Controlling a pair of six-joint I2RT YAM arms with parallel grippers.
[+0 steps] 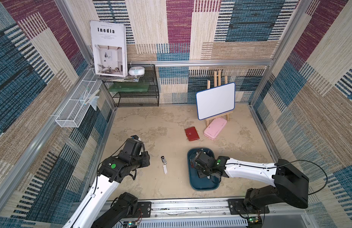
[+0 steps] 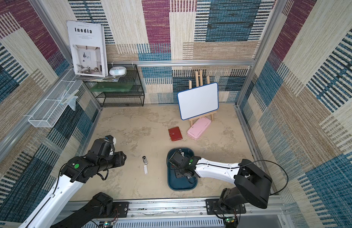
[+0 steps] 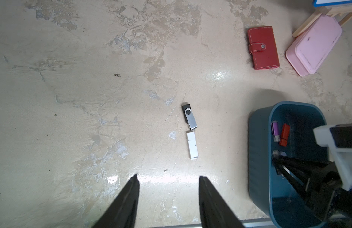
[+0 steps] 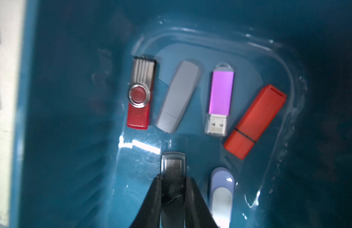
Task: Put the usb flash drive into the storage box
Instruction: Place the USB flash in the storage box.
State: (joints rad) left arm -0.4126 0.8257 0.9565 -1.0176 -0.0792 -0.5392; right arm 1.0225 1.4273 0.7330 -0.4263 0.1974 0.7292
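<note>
My right gripper will next move down and slightly toward the lavender-capped drive. Then it will release the black usb flash drive beside it on the bottom of the storage box, because that spot is empty.
The teal storage box (image 1: 202, 188) (image 2: 181, 187) sits on the table at the front right. My right gripper (image 4: 173, 176) reaches down inside it, shut on a dark usb flash drive (image 4: 173, 161) with a clear cap, close above the box floor (image 4: 52, 98). Several other drives lie in the box, among them a purple one (image 4: 220, 94) and a red one (image 4: 256, 120). My left gripper (image 3: 168, 176) hangs open and empty over bare table. Ahead of it lie a black and silver swivel drive (image 3: 189, 116) (image 1: 164, 159) and a white drive (image 3: 192, 145) (image 1: 165, 169).
A red wallet (image 1: 192, 133) and a flat pink case (image 1: 215, 128) lie behind the box. A whiteboard on a wooden easel (image 1: 215, 100) stands at the back right, a black wire shelf (image 1: 137, 92) at the back left, and a white mesh basket (image 1: 76, 110) hangs on the left wall.
</note>
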